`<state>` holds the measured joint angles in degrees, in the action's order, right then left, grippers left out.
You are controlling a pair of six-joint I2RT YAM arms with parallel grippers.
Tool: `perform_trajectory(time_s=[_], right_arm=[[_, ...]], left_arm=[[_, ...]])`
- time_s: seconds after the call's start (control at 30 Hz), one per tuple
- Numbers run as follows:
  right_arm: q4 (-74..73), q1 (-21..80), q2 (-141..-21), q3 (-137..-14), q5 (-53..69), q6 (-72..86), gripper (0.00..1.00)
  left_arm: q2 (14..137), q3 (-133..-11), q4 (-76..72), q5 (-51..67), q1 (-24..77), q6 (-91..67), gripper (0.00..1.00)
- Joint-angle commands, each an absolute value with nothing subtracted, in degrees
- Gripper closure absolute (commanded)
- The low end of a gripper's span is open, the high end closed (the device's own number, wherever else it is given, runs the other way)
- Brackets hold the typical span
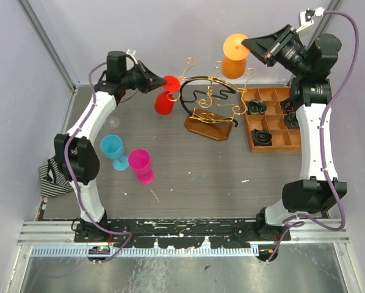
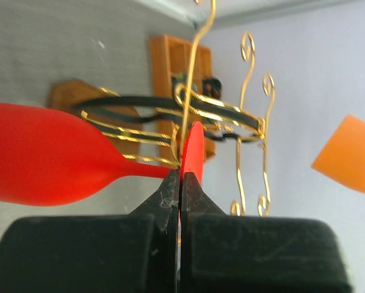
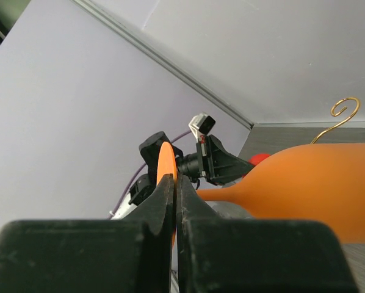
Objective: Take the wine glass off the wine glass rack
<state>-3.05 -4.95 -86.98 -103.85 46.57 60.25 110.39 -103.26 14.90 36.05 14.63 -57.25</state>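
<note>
The near part of the tabletop is free, so my right gripper should next move back and down past the rack (image 1: pixel 210 96), then turn and let go of the orange wine glass there with its foot down.
My left gripper (image 1: pixel 162 82) (image 2: pixel 180 174) is shut on the thin foot of a red wine glass (image 1: pixel 164 102) (image 2: pixel 42 152). The glass is held upside down, its bowl hanging below, and its foot is right by a gold wire at the left end of the wine glass rack (image 1: pixel 210 96) (image 2: pixel 231 116). I cannot tell whether they touch. The rack stands on a brown wooden base (image 1: pixel 208 128). My right gripper (image 1: pixel 248 44) (image 3: pixel 176 177) is shut on the foot of an orange wine glass (image 1: pixel 234 61) (image 3: pixel 317 189), held in the air above and behind the rack, apart from it.
A blue glass (image 1: pixel 112 148) and a pink glass (image 1: pixel 141 165) stand on the table at the front left. An orange-brown compartment tray (image 1: pixel 274 141) with black items sits right of the rack. A striped cloth (image 1: pixel 51 178) lies at the left edge.
</note>
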Motion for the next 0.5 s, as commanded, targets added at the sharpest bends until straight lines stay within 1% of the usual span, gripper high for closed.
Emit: perform_trajectory(time_s=[0.0,0.1,0.17,0.23,0.3,0.37,0.43,0.47], right_arm=[[0.4,-5.7,-84.9,-105.9,49.2,60.1,0.99],[-4.9,-5.7,-85.4,-109.2,50.7,55.5,0.99],[-10.4,-5.8,-84.9,-111.4,50.2,50.2,0.99],[-21.1,-5.8,-84.5,-115.2,46.1,41.6,0.99],[-33.7,-5.6,-84.0,-120.1,39.5,32.3,0.99],[-44.6,-4.3,-81.8,-123.1,29.9,23.0,0.99],[-52.0,0.4,-79.0,-121.0,19.6,18.1,0.99],[-55.3,4.0,-78.2,-119.7,12.4,16.1,0.99]], left_arm=[[103.9,-108.3,21.9,24.9,11.3,-45.0,1.0],[99.8,-109.5,24.2,20.1,9.0,-40.3,1.0],[97.4,-111.3,28.1,15.6,8.7,-34.2,1.0],[95.3,-112.8,30.3,13.6,8.8,-30.2,1.0],[93.7,-115.6,35.1,10.4,10.1,-25.4,1.0],[91.7,-117.2,39.0,5.3,13.4,-20.0,1.0],[90.1,-117.6,41.9,-3.0,19.0,-14.0,1.0],[89.7,-117.9,43.3,-7.0,22.4,-11.1,1.0]])
